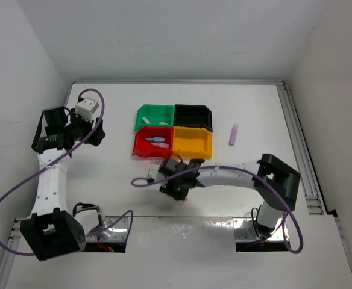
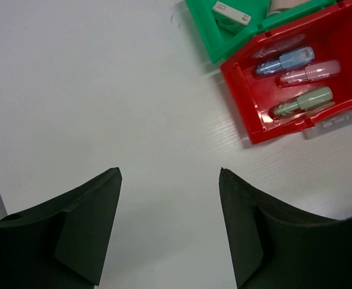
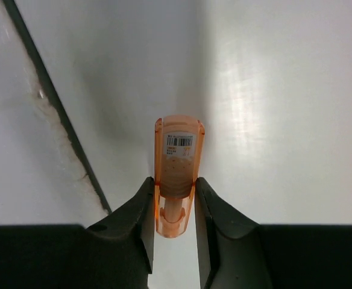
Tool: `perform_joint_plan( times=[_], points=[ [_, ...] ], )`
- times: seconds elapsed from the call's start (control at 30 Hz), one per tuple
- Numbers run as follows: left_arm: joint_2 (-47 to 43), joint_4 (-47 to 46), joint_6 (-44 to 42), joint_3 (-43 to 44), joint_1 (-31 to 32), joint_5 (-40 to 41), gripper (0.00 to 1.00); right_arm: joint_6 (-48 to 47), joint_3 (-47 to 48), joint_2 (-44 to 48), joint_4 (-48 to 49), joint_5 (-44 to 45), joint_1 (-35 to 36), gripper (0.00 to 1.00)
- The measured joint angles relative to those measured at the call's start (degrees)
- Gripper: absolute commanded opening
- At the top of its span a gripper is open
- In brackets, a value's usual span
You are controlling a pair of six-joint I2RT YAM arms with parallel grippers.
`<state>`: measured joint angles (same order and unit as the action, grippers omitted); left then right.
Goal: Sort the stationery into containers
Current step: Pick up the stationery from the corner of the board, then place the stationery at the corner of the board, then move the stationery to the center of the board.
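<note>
The orange stick [image 3: 177, 162] belongs beside similar sticks, so next my right gripper needs to go up, swing outward over the bottom of the red bin, go down and let go of it there.
The four joined bins stand mid-table: green [image 1: 141, 120], black [image 1: 193, 117], red [image 1: 141, 149] and yellow [image 1: 193, 144]. My right gripper [image 1: 179, 182] is just in front of the red and yellow bins. In the right wrist view it [image 3: 175, 183] is shut on an orange stick [image 3: 177, 162] with a barcode label, held over the table. My left gripper [image 1: 94, 129] is left of the bins, open and empty [image 2: 170, 174]. The red bin [image 2: 236, 96] holds blue [image 2: 284, 61], pink [image 2: 308, 73] and mint-green [image 2: 302, 101] sticks. The green bin [image 2: 203, 30] holds small blocks [image 2: 230, 11].
A pink stick [image 1: 232, 134] lies on the table right of the yellow bin. A grey labelled piece [image 2: 330, 124] lies against the red bin's front. A dark seam [image 3: 55, 114] runs along the table's front edge, near the right gripper. White walls enclose the table on three sides.
</note>
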<state>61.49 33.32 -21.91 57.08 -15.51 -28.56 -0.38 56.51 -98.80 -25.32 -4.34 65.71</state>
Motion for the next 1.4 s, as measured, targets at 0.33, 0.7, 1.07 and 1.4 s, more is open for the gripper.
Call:
perform_joint_plan(
  times=[0.33, 0.7, 1.07, 1.4],
  points=[
    [6.14, -4.85, 5.11, 1.77, -3.17, -6.23, 0.73, -7.69, 39.6, -2.38, -5.33, -6.38, -15.28, 0.0],
    [12.81, -7.17, 5.62, 5.03, -3.17, -7.21, 0.73, -12.48, 54.29, -25.97, -9.25, -11.3, -24.46, 0.03],
    [14.1, -6.84, -0.24, 4.96, -2.12, -11.58, 0.79, -13.46, 50.42, -25.92, -11.17, -12.39, -23.52, 0.58],
    [-1.03, -1.18, -13.11, -7.19, -1.66, -20.24, 0.75, 4.55, 43.17, -5.11, -9.9, -10.64, -28.35, 0.41]
  ],
)
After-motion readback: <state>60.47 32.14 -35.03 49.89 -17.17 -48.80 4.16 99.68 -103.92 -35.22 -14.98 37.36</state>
